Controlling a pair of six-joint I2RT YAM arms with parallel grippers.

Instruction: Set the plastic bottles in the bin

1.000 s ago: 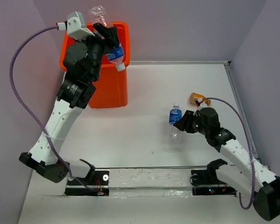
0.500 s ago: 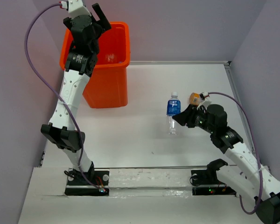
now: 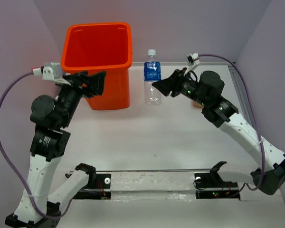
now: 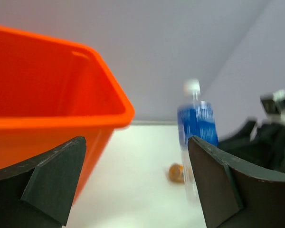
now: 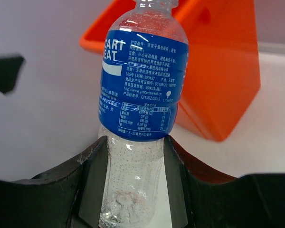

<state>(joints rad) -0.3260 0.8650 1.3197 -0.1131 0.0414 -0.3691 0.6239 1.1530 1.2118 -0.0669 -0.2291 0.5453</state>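
The robot's right gripper will next rise outward and to the left in the top view to let go over the bin's opening point(image 3: 107, 45) point(image 5: 116, 16), because the bottle is still hanging outside the bin.
The tall orange bin point(image 3: 97, 52) stands at the back left. My right gripper point(image 3: 157, 87) is shut on the lower body of a clear plastic bottle with a blue label and white cap point(image 3: 152, 76), held upright in the air just right of the bin. In the right wrist view that bottle point(image 5: 142, 85) fills the gap between the fingers point(image 5: 92, 180), with the bin point(image 5: 223, 71) behind it. My left gripper point(image 3: 98, 84) hangs open and holds nothing, in front of the bin's near wall. A small orange bottle point(image 4: 176, 172) lies on the table beyond it.
Purple walls enclose the white table point(image 3: 156, 137) on the left, back and right. A rail with both arm bases point(image 3: 152, 183) runs along the near edge. The left arm's purple cable point(image 3: 2, 118) loops out to the left.
The left gripper has let its bottle go over the bin, opened, and swung down in front of the bin. The right arm has lifted its bottle from mid-table up beside the bin.
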